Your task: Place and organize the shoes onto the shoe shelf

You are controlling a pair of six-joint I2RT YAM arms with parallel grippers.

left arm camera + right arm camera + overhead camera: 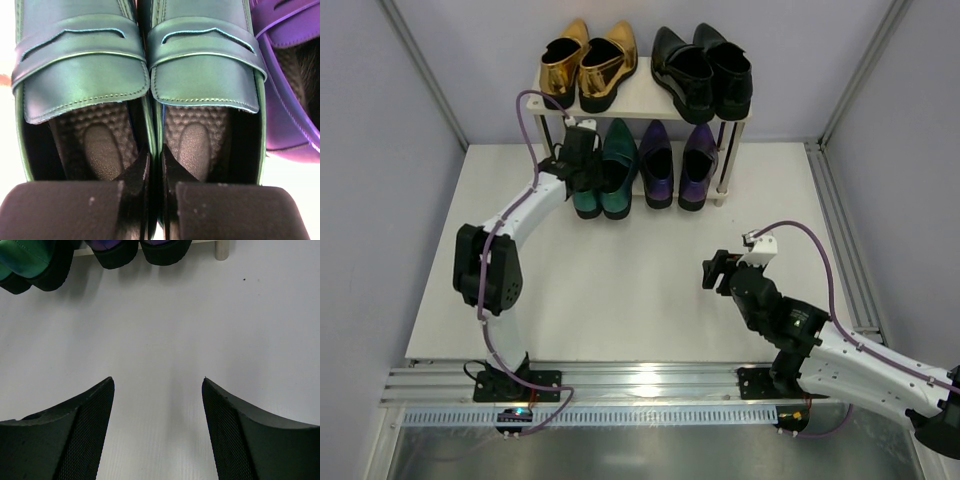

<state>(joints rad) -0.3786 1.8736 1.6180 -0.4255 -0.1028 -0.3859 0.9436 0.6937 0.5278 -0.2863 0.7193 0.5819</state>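
Note:
The robot next needs to push the teal pair in its left gripper outward, deeper onto the lower board, and let go of it, because the pair's heels stick out past the board's near edge.
The shoe shelf stands at the back of the table. On its top board sit the gold pair and the black pair. Under that board, heels toward me, stand the teal green pair and the purple pair. My left gripper reaches into the teal pair. In the left wrist view one finger is inside each teal shoe, and the gripper is shut on their two touching inner walls. A purple shoe lies to the right. My right gripper hangs open over bare table, holding nothing.
The right wrist view shows the teal heels, the purple heels and a shelf post at its top edge. White table lies between the shelf and my right gripper. Grey walls and metal rails border the table.

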